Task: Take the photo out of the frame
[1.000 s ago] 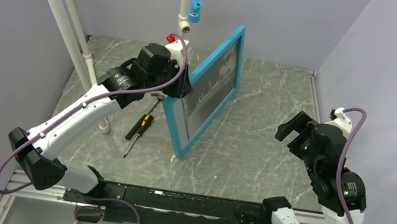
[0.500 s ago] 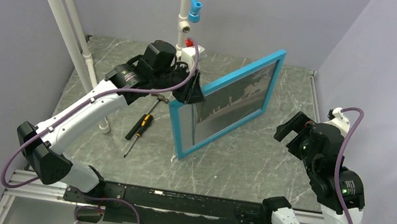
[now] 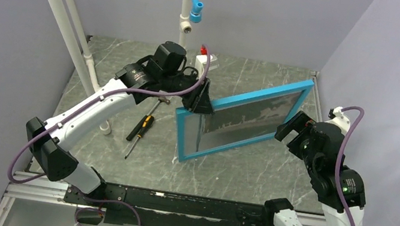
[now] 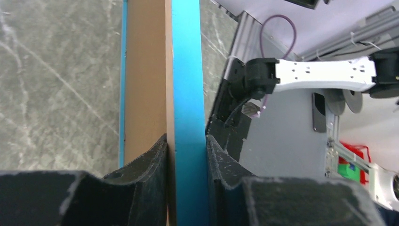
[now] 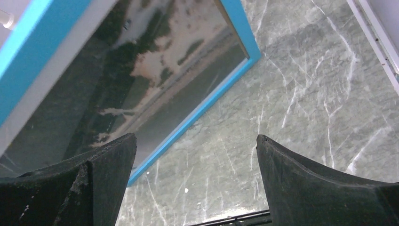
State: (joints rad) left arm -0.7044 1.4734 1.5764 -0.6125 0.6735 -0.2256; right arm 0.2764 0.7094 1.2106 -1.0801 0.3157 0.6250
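Observation:
My left gripper needs to move down and to the right in the top view next, toward the bare marble below, to release the frame (image 3: 261, 92) flat, because it stands tilted.
The frame (image 3: 261, 92), turquoise on its front, stands tilted over the middle of the table, its face turned toward the camera. The photo (image 3: 245, 117) sits inside it, grey with dark shapes. My left gripper (image 3: 200, 98) is shut on the frame's upper left edge. In the left wrist view the fingers (image 4: 155, 160) pinch the blue rim (image 4: 187, 70) and the brown backing (image 4: 143, 70). My right gripper (image 3: 292, 127) hangs open beside the frame's right end, touching nothing. In the right wrist view the photo (image 5: 141, 70) and the blue rim (image 5: 202, 106) lie beyond its wide-apart fingers (image 5: 113, 160).
A screwdriver (image 3: 139, 129) lies on the marble table left of the frame. A white pipe post with a blue fitting (image 3: 189, 2) rises at the back. Two slanted white poles (image 3: 62, 12) stand at the left. A small white box (image 3: 203, 60) sits behind the left gripper.
My left gripper has swung the frame's far end rightward toward the right gripper, so its face now shows more broadly. The frame's lower left corner stayed in place. The right arm barely moved.

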